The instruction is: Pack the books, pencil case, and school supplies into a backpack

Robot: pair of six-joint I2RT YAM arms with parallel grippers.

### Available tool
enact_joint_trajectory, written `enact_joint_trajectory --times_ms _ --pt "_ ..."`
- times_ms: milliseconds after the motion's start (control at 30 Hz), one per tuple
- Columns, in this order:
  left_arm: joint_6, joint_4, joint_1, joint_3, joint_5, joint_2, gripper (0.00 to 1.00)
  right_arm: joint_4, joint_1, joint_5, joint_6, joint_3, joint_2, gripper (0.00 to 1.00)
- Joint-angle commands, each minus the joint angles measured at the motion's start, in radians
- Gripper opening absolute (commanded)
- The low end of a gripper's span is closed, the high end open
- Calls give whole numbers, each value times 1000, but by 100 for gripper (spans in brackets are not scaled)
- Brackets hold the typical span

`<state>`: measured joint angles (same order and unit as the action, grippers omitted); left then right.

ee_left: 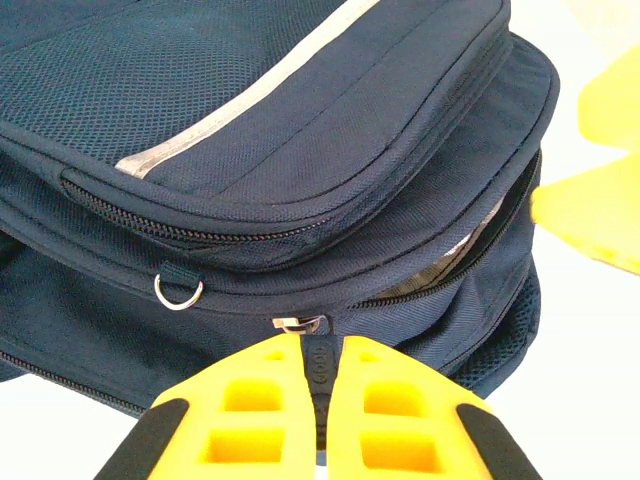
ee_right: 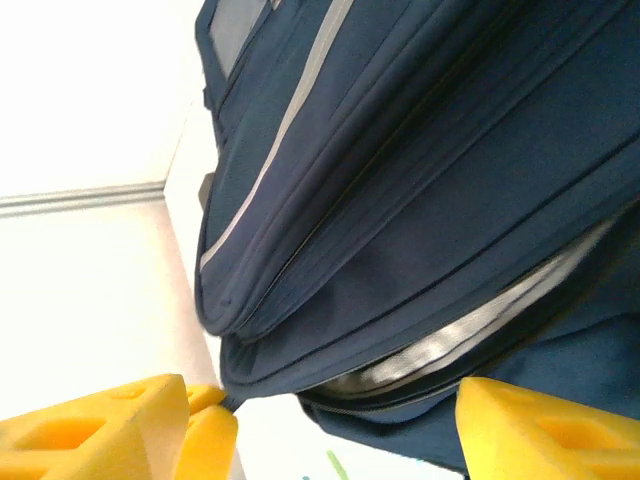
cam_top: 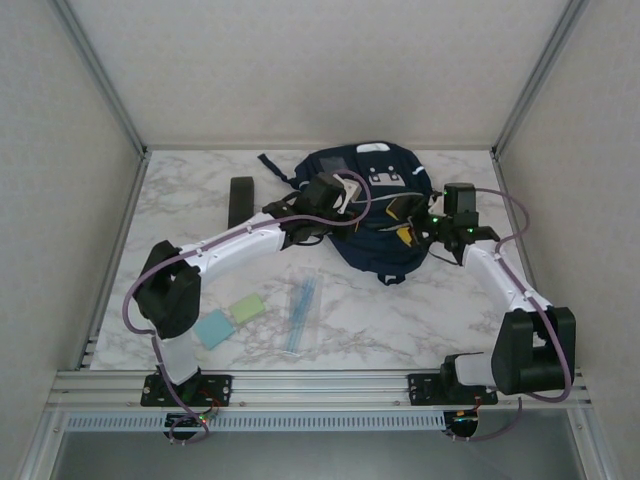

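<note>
The left gripper moves along the part of the zip toward the backpack's side by the black object (ee_left: 50, 233) next, since it is still shut. It then releases the zipper pull (ee_left: 322, 362).
The navy backpack (cam_top: 372, 252) lies at the back middle of the table, its main zip partly open. My left gripper (cam_top: 340, 220) (ee_left: 320, 345) is shut on the dark zipper pull (ee_left: 322, 362) at the bag's near edge. My right gripper (cam_top: 403, 221) (ee_right: 320, 430) is open at the bag's right side, its yellow fingers (ee_right: 540, 432) wide apart on either side of the gaping opening (ee_right: 450, 345), holding nothing. A clear pencil case (cam_top: 302, 313) with blue pens lies on the table in front. The pale blue pad (cam_top: 213, 328) and pale green pad (cam_top: 248, 307) lie beside it. The books are out of view.
A black object (cam_top: 240, 201) stands left of the backpack near the back wall. A dark strap (cam_top: 272, 168) trails from the bag's top left. Aluminium posts frame the table's sides. Bare marble lies between the pads and the arm bases.
</note>
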<state>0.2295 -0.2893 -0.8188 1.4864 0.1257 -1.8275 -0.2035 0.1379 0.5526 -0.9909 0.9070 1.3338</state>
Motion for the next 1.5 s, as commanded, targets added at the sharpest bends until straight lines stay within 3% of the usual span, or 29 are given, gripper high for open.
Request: enact_joint_trajectory --times_ms 0,133,333,567,733,933,1067,1100,1133,1167,1233,1333,1467 --pt "8 35 -4 30 41 24 0 117 43 -34 -87 -8 15 70" --pt "7 38 -6 1 38 47 0 158 67 -76 -96 20 90 63" --pt "-10 47 -5 -39 -12 51 0 212 69 -138 -79 38 145 0" --pt "-67 100 73 -76 -274 -24 0 59 63 -218 4 59 14 0" --pt "-71 255 181 -128 -308 -21 0 31 44 -189 4 47 -25 0" --pt "-112 210 264 11 -373 -151 0 77 45 -127 -26 47 -8 0" --pt "-69 56 298 183 -422 -263 0 97 58 -111 -19 53 13 0" --pt "-57 25 300 210 -423 -271 4 105 61 -101 -20 55 22 0" --pt "-47 2 302 228 -414 -273 21 113 67 -90 -20 56 32 0" --pt "-38 -16 302 237 -405 -268 50 112 77 -85 -17 61 42 2" --pt "-26 -47 305 246 -403 -253 78 85 99 -74 7 74 58 34" --pt "-30 -113 321 274 -400 -231 100 -11 123 -74 71 99 73 61" --pt "-41 -206 368 328 -405 -237 100 -101 127 -100 134 99 52 87"
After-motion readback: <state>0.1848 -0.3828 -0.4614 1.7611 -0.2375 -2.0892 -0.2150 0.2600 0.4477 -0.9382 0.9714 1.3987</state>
